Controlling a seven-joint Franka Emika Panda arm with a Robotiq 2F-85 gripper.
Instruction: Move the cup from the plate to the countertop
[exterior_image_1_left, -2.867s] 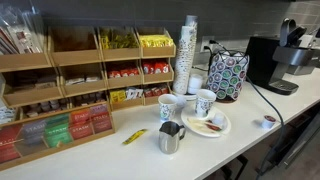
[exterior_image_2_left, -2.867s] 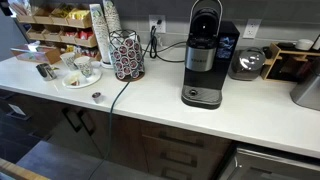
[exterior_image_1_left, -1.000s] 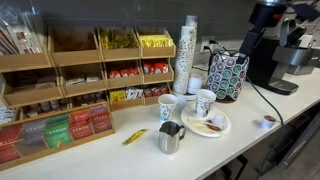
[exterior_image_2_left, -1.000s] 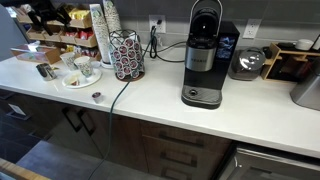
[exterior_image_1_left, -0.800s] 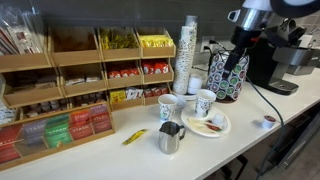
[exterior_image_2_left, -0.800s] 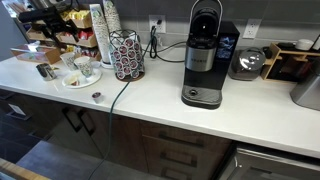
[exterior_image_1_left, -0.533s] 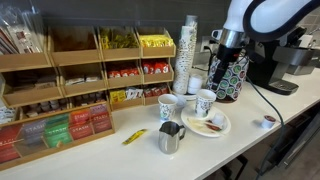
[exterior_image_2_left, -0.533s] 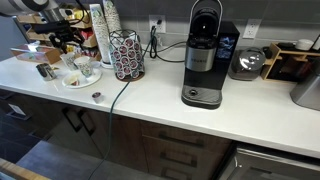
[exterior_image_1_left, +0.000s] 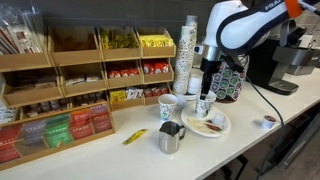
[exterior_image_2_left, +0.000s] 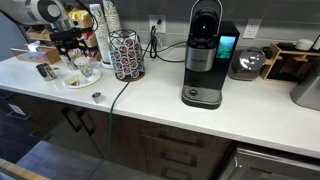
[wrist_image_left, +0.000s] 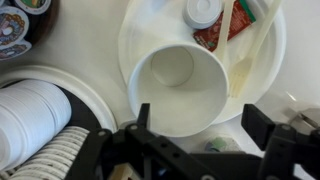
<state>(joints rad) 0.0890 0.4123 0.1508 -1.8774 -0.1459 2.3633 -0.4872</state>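
The robot should next move its gripper slightly to the right in the wrist view, onto the cup's rim by the wooden fork, where the open fingers straddle that rim.
The cup, white paper with dark print, stands upright on the round white plate with red and brown scraps. Both also show in an exterior view, the cup on the plate. In the wrist view I look straight down into the cup on the plate. My gripper hangs just above the cup, open, with its fingers on either side of the rim and nothing held. The pale countertop lies all around.
A blue-print cup and a steel pitcher stand beside the plate. Behind it are a tall cup stack, a pod carousel and a coffee machine. A wooden snack rack fills one end.
My arm has swung in from the left in exterior view 2 and come down over the plate, ending right above the cup. The cup and plate have not moved.
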